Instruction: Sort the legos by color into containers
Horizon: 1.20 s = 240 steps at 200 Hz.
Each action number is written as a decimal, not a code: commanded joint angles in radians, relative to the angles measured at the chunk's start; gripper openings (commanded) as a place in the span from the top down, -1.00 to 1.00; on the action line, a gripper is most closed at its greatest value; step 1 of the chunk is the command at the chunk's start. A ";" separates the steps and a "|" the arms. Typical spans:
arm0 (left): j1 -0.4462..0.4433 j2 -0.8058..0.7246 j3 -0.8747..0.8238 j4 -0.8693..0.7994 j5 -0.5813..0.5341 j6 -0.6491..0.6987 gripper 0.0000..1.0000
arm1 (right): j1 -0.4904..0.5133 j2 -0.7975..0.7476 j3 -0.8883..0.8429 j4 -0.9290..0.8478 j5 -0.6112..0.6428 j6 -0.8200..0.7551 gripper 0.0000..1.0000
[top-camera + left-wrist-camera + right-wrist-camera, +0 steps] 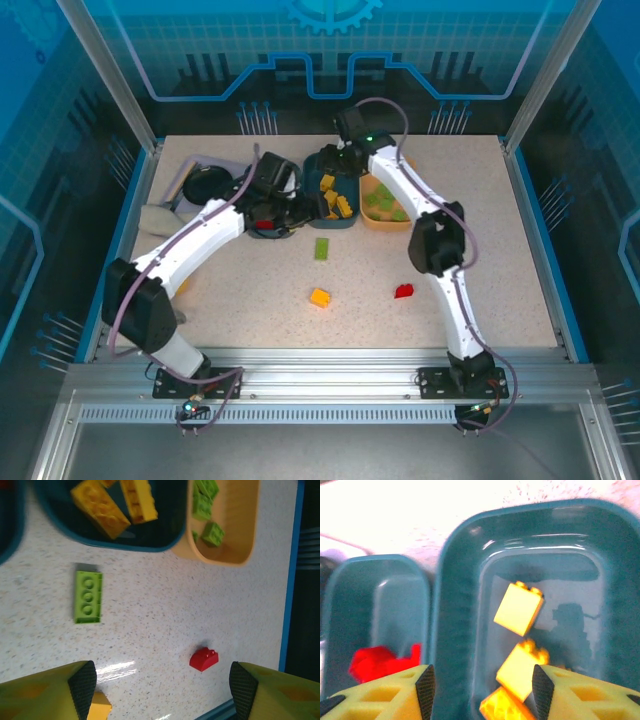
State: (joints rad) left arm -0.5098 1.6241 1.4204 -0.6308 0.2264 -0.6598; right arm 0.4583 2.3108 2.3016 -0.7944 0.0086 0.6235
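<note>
The red lego [404,291] [203,659] lies apart from the other loose legos. Next, my left gripper swings away from the containers and lowers its open fingers around it.
Three legos lie loose on the table: a green one [321,248] [88,596], an orange-yellow one [320,297] [101,708] and a red one [404,291] [204,658]. My left gripper [162,686] hangs open above the table, the red lego lying below, between its fingers and nearer the right one. My right gripper [484,690] is open over the middle teal container [312,163] [460,610], where yellow legos [518,608] lie. The left teal container [350,595] holds red legos [380,662]. Green legos [212,533] fill the orange container [372,222] [240,545].
A black round bowl [207,184] on a lavender tray sits at the back left beside the left arm. A raised blue rim [292,580] borders the table. The speckled tabletop [500,250] lies bare on the right.
</note>
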 commanded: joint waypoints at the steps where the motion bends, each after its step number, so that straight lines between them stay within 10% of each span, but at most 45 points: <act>1: -0.092 0.088 0.095 -0.085 0.037 0.194 -0.46 | 0.001 -0.296 -0.226 0.078 0.065 -0.004 -0.12; 94: -0.408 0.452 0.388 -0.169 -0.041 0.585 -0.43 | -0.160 -1.199 -1.109 -0.086 0.091 0.082 -0.38; 161: -0.536 0.585 0.423 0.027 -0.226 0.695 -0.57 | -0.311 -1.499 -1.140 -0.290 -0.052 0.022 -0.70; 240: -0.544 0.709 0.479 0.054 -0.245 0.681 -0.47 | -0.399 -1.504 -1.065 -0.330 -0.183 -0.040 -0.74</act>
State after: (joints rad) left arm -1.0492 2.3032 1.8713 -0.5907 -0.0116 0.0071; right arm 0.0849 0.8051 1.2030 -1.1007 -0.1066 0.6147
